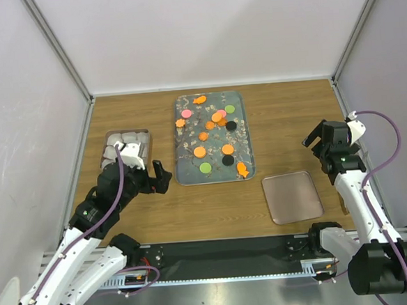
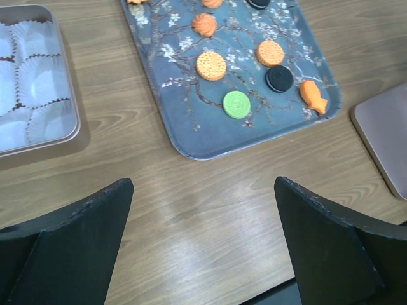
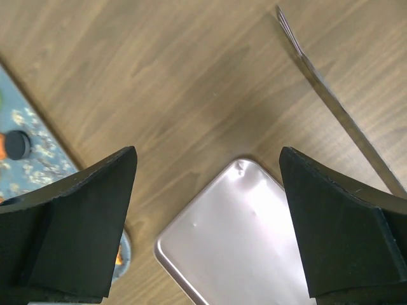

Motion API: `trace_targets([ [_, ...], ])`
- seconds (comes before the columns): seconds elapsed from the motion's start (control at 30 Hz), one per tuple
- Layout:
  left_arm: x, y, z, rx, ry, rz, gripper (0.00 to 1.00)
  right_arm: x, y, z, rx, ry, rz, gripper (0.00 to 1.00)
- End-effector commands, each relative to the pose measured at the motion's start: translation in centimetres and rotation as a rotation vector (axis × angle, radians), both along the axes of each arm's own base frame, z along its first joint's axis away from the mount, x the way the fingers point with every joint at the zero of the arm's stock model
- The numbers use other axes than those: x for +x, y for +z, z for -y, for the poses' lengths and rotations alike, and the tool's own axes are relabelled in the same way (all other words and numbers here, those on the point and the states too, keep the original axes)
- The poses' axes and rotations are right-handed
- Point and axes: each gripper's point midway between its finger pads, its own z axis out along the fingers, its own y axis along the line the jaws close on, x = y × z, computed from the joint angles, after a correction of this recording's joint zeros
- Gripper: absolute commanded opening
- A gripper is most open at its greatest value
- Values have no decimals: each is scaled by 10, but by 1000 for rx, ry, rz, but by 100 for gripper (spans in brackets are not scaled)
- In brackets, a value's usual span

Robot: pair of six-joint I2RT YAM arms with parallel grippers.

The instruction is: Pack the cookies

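Observation:
The metal piece behind the ridged tip [image 3: 315, 73] is clear of the lid, so my right gripper will move down onto it next, toward the right in its wrist view.
Several cookies [image 1: 211, 125] lie on the floral blue tray [image 1: 187, 160] mid-table: orange, pink, green and black discs and orange fish shapes. The left wrist view shows a green disc [image 2: 236, 104], an orange disc [image 2: 210, 65], a black disc [image 2: 279, 78] and a fish [image 2: 313, 96]. My left gripper [image 1: 165, 176] is open and empty, over bare wood just left of the tray's near corner [image 2: 203, 190]. My right gripper [image 1: 316, 144] is open and empty, above the wood beyond the flat pinkish lid [image 3: 206, 155].
A metal tin [image 1: 150, 144] lined with white paper cups sits left of the tray; it also shows in the left wrist view [image 2: 67, 89]. A flat pinkish metal lid [image 1: 292, 196] lies at the near right, below the right gripper [image 3: 248, 241]. White walls enclose the table.

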Motion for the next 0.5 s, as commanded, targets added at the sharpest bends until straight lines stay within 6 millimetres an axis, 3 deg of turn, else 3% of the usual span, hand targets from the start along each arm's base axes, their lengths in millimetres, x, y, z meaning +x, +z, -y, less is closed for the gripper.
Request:
trace_targets([
  [0.0, 0, 21, 8, -50, -40, 64, 100, 0, 13, 6, -29, -13, -5, 100],
  [0.33, -5, 28, 11, -77, -65, 82, 100, -19, 8, 38, -74, -134, -158, 100],
  [0.47, -7, 28, 10, -79, -64, 86, 100, -33, -13, 61, -43, -213, -255, 100],
])
